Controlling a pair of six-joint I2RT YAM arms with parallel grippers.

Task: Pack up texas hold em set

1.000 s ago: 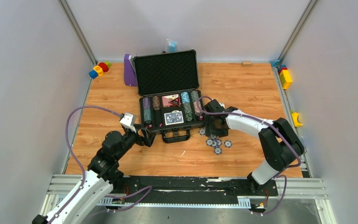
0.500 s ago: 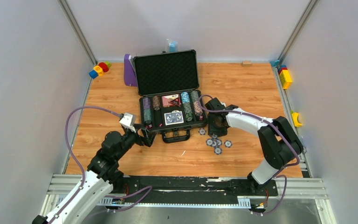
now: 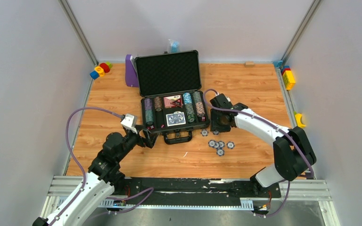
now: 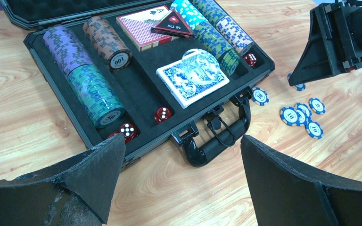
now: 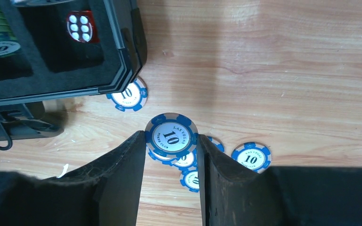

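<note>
Next, my right gripper goes to the left in the top view and releases the chip in the briefcase's slot, which has room by the brown stack's near end.
The dark grey briefcase (image 3: pixel 174 128) lies open mid-table, lid up, its foam slots filled with rows of striped chips (image 4: pixel 92 92), two card decks (image 4: pixel 192 77) and red dice (image 4: pixel 162 114). Several blue-and-white "10" chips (image 3: pixel 219 145) lie loose on the wood right of the handle (image 4: pixel 217 143). My right gripper (image 5: pixel 170 136) is shut on one such chip (image 5: pixel 171 132), held flat between the fingertips above the others, just off the case's front right corner. My left gripper (image 4: pixel 181 141) is open and holds nothing, raised in front of the case's front left.
A purple stand (image 3: pixel 131 71) leans by the lid's left side. Coloured toy blocks (image 3: pixel 100 69) sit at the back left corner, and more blocks (image 3: pixel 289 79) line the right wall. One loose chip (image 5: pixel 128 95) touches the case corner.
My right gripper has narrowed onto a blue chip and risen with it, shifting slightly back and right from the loose pile. The left arm has not moved.
</note>
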